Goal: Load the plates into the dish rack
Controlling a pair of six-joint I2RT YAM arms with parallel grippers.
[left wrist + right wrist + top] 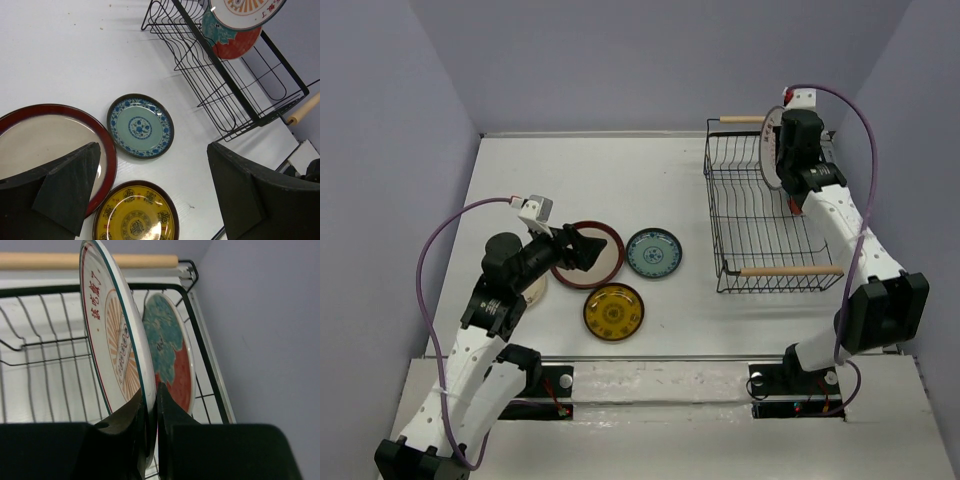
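The free wire slots beside the teal-and-red plate are below my right gripper, so it will lower the upright white plate into them and let go of the white plate's rim.
My right gripper (151, 405) is shut on the rim of the white plate with orange centre (112, 330) and holds it upright over the far right end of the black wire dish rack (760, 215). The teal-and-red plate (170, 350) stands in the rack just behind it. My left gripper (155, 195) is open and empty, hovering over the edge of the large dark-red-rimmed cream plate (45, 145). The small teal-blue plate (140, 126) and the amber-yellow plate (135, 215) lie flat beside it. The plain cream plate (535, 290) is mostly hidden under my left arm.
The rack's wooden handles lie at its far end (740, 119) and near end (790, 271). The right wall stands close to the right of the rack (260, 315). The table's near edge (650, 358) runs just below the amber-yellow plate.
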